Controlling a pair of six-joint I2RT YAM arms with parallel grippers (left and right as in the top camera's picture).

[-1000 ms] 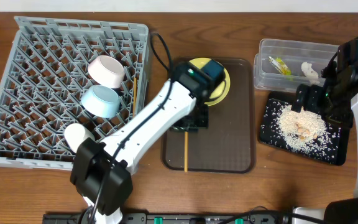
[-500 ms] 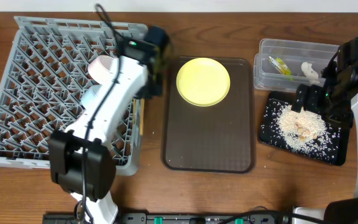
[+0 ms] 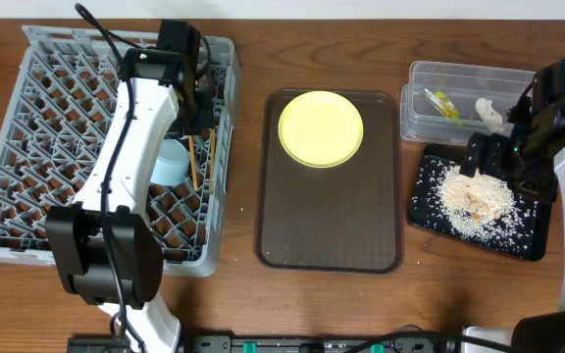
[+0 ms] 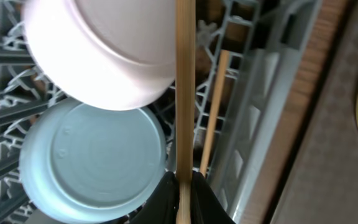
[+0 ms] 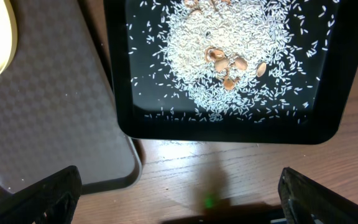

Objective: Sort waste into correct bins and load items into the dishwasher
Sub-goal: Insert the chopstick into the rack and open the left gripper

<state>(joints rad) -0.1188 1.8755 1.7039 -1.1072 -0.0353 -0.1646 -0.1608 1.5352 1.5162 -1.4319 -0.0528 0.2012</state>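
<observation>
The gap between the bowls and the second chopstick is below my left gripper, so next the gripper will go down into the dish rack (image 3: 67, 44) and let go of the chopstick.
My left gripper (image 3: 190, 106) is shut on a wooden chopstick (image 4: 185, 93) and holds it over the right side of the grey dish rack (image 3: 67, 44). The chopstick also shows in the overhead view (image 3: 192, 162). A second chopstick (image 4: 212, 115) lies in the rack (image 4: 272, 74). The white bowl (image 4: 98, 56) and the light blue bowl (image 4: 92, 158) sit in the rack just left of the held chopstick. The blue bowl shows beside my arm in the overhead view (image 3: 170, 163). The yellow plate (image 3: 321, 127) lies on the brown tray. My right gripper (image 5: 182, 196) is open and empty above the near edge of the black tray (image 5: 229, 130), which holds rice scraps (image 5: 229, 43).
The dark brown serving tray (image 3: 330, 211) lies mid-table. The clear tub (image 3: 420, 116) at the back right holds the green-and-yellow wrapper (image 3: 441, 102) and the white paper scrap (image 3: 488, 113). The black tray (image 3: 528, 240) lies in front of it.
My left gripper took the chopstick off the brown tray and carried it left over the dish rack. The right arm has not moved.
</observation>
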